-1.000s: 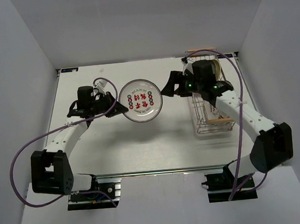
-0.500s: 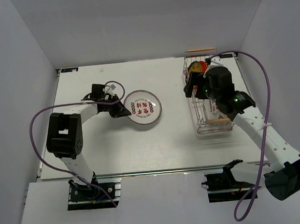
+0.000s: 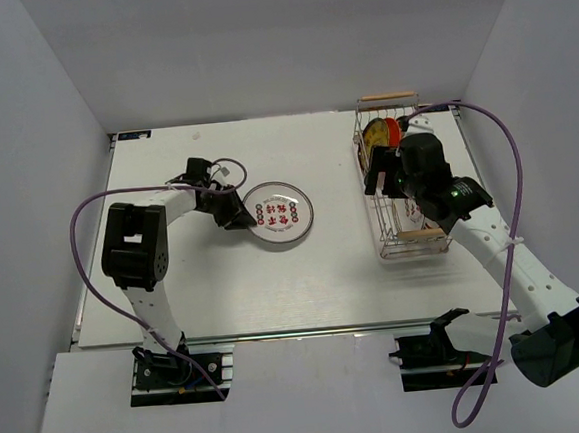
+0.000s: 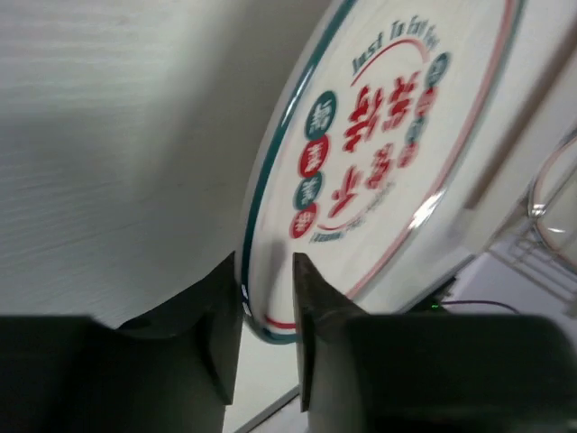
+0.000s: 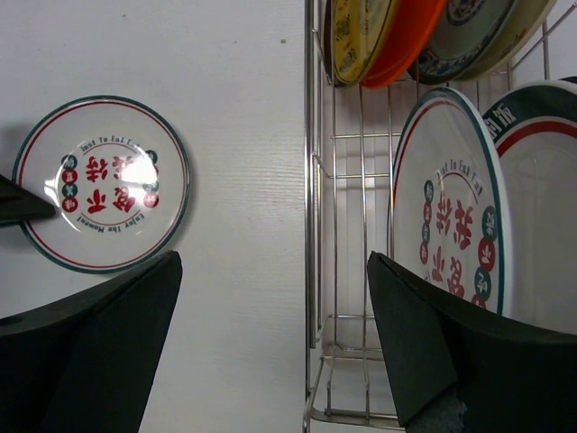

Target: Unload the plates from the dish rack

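Observation:
I will next move my right gripper to the right in the wrist view and then down onto the nearer white plate's upper rim (image 5: 501, 236), because that rim is outside its fingers.
A white plate with red motifs (image 3: 281, 214) lies on the table left of the dish rack (image 3: 409, 237). It also shows in the left wrist view (image 4: 388, 153) and the right wrist view (image 5: 101, 185). My left gripper (image 3: 240, 220) (image 4: 267, 267) is opening at its left rim. My right gripper (image 3: 379, 179) (image 5: 279, 352) is open and empty, above the rack's left wall (image 5: 311, 225). In the rack stand two white plates with red motifs (image 5: 446, 225), an orange-red one (image 5: 410, 41), a tan-yellow one (image 5: 353, 36) and a patterned one (image 5: 469, 27).
The rack has a wooden handle at its far end (image 3: 388, 96) and one at its near end (image 3: 423, 232). Grey walls close the table on the left, back and right. Purple cables loop beside both arms.
The left gripper has brought the plate down onto the table. The right gripper has drawn away from the plate and moved right, over the rack.

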Tool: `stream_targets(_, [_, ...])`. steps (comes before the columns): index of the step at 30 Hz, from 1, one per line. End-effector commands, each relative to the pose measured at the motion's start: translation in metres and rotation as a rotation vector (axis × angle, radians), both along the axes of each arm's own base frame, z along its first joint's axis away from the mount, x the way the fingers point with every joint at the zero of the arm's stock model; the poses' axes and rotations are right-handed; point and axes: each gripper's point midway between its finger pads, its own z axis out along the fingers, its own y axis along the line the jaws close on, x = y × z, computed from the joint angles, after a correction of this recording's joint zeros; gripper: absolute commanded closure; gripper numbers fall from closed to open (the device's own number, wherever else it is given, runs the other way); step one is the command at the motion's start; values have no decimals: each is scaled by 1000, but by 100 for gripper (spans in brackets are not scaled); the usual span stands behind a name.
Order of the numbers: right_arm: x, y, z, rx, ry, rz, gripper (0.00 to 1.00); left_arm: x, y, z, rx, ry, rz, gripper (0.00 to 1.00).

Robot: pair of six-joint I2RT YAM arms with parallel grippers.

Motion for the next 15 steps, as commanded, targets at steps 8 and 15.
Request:
stream_targets(8, [-9, -27, 24, -66, -34, -88, 11, -13, 22, -7, 155, 68, 33, 36])
stream_targets(15, [-15, -50, 35, -124, -49, -177, 11, -4, 36, 16, 216, 35, 85, 14])
